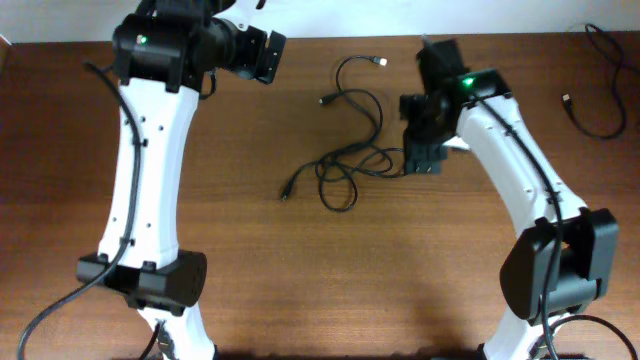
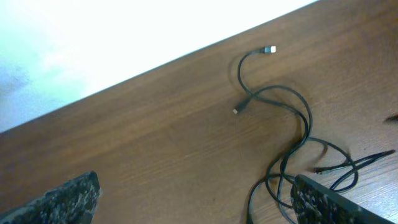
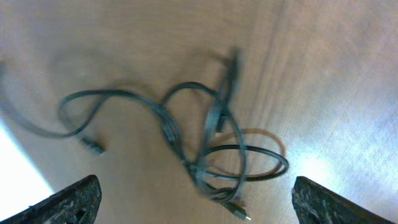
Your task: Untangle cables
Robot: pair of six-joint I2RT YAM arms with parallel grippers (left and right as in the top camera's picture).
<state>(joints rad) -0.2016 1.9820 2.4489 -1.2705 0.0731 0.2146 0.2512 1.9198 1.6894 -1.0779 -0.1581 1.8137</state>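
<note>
I need to move my right gripper down toward the tangle next, onto the black cable partway along its length, because the knotted loops are just ahead of my open fingers.
The cables [image 1: 350,163] lie as a loose black tangle mid-table, with one silver-tipped plug [image 1: 381,62] curling toward the far edge. My left gripper [image 1: 268,56] hovers open, up and to the left of the tangle. In its wrist view the cables [image 2: 287,99] sit to the right, and the right finger [image 2: 329,202] covers some loops. My right gripper [image 1: 420,165] stands open at the tangle's right end, holding nothing. Its wrist view shows the knotted loops [image 3: 208,140] just ahead of the wide-open right gripper [image 3: 199,208], with a plug end [image 3: 239,213] between the fingers.
Another thin black cord [image 1: 603,95] lies apart at the far right corner. The table's far edge [image 2: 186,53] runs close behind the tangle. Both arm bases [image 1: 150,280] stand near the front edge.
</note>
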